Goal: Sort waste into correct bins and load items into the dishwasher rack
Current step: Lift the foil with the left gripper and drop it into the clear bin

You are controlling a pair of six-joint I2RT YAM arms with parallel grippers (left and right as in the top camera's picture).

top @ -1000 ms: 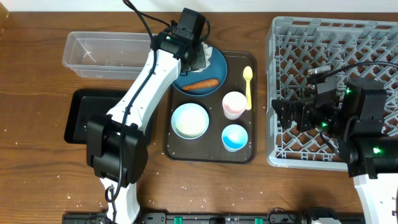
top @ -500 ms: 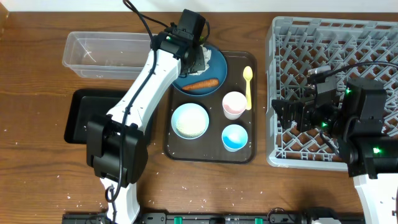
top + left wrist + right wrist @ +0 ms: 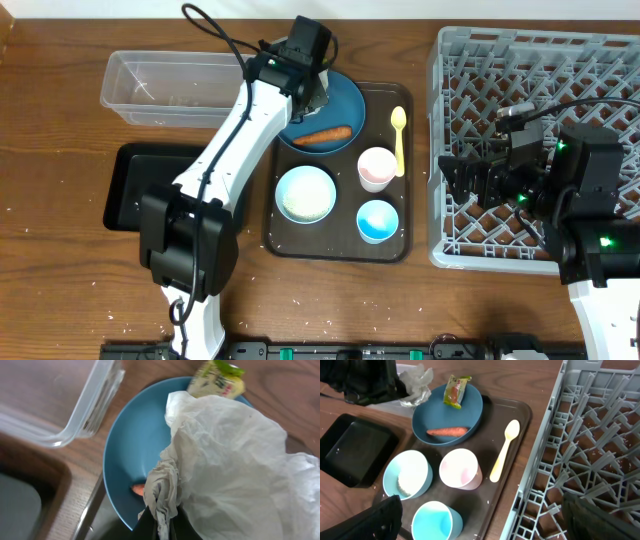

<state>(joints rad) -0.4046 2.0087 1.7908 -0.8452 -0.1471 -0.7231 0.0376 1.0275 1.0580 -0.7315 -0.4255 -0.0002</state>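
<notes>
The robot's left gripper should swing away from the plate and over the clear tub open beside the plate before it releases the tissue [image 3: 225,460] as waste.
My left gripper [image 3: 313,90] [image 3: 162,527] is shut on the crumpled white tissue [image 3: 225,460] [image 3: 417,380] and holds it above the far left edge of the dark-blue plate [image 3: 340,108] [image 3: 447,415]. The green-yellow wrapper [image 3: 217,380] [image 3: 456,390] and the orange carrot stick [image 3: 322,135] [image 3: 446,431] lie on the plate. A light-blue bowl with rice [image 3: 305,193], a pinkish cup [image 3: 377,168], a light-blue cup [image 3: 377,220] and a yellow spoon [image 3: 399,135] sit on the brown tray. My right gripper [image 3: 465,180] [image 3: 485,520] is open and empty over the left part of the grey rack [image 3: 540,80].
The clear tub [image 3: 170,88] [image 3: 60,410] stands just left of the plate. The black tray [image 3: 135,190] lies in front of it. The brown serving tray [image 3: 340,245] sits between the bins and the rack. Loose rice grains dot the table front.
My left gripper has drawn the tissue up off the plate and slightly left, so the plate's far right part now shows bare. The right arm has barely shifted.
</notes>
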